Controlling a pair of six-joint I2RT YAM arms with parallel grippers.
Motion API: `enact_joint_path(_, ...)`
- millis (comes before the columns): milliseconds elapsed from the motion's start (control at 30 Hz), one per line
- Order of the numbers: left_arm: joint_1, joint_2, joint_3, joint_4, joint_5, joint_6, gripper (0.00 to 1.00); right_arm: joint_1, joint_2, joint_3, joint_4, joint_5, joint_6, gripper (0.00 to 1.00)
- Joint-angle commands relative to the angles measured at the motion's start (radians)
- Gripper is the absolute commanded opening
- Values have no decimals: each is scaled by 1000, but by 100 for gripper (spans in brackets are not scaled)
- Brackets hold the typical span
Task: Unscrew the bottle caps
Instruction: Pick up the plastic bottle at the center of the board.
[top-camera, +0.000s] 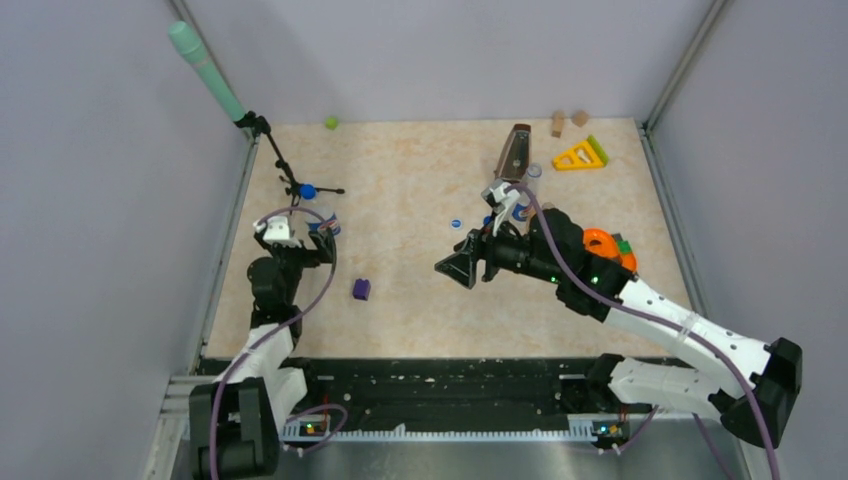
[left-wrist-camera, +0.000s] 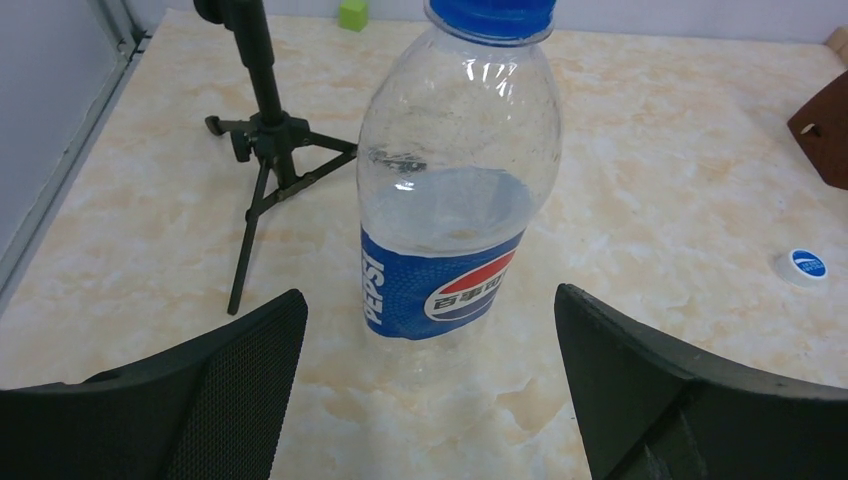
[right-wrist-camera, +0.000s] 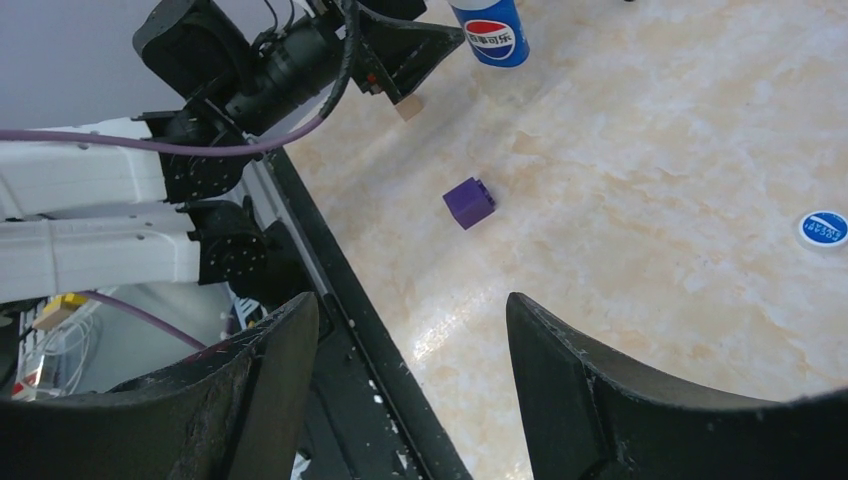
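Note:
The Pepsi bottle still wears its dark blue cap (left-wrist-camera: 490, 15). My left gripper moves outward next, turning toward the table's middle, and closes around the bottle's clear body above the label.
A clear Pepsi bottle (left-wrist-camera: 455, 200) stands upright with its dark blue cap (left-wrist-camera: 490, 15) on. It stands just ahead of my left gripper (left-wrist-camera: 430, 400), whose jaws are open wide and empty on either side of its base. In the top view the bottle (top-camera: 325, 228) is at the left, by the left gripper (top-camera: 322, 244). A loose white-blue cap (left-wrist-camera: 803, 266) lies on the table to the right; it also shows in the top view (top-camera: 456, 224) and the right wrist view (right-wrist-camera: 824, 228). My right gripper (top-camera: 455, 268) is open and empty above mid-table.
A black tripod stand (top-camera: 290, 170) stands just behind and left of the bottle. A purple cube (top-camera: 361, 289) lies between the arms. A brown object (top-camera: 515, 150), a yellow triangle (top-camera: 580, 155), wooden blocks (top-camera: 568, 120) and an orange toy (top-camera: 603, 243) sit at the right.

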Motion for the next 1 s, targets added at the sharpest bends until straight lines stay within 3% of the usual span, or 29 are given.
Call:
enact_joint_path(0, 20, 45, 5, 184, 129, -9, 94, 16, 4, -7, 66, -19, 10, 68)
enact_joint_path(333, 52, 161, 54, 247, 162, 11, 93, 16, 21, -6, 70, -36, 19, 68)
enact_joint_path(967, 144, 422, 146, 451, 451, -43, 83, 17, 78, 14, 79, -57, 38, 68)
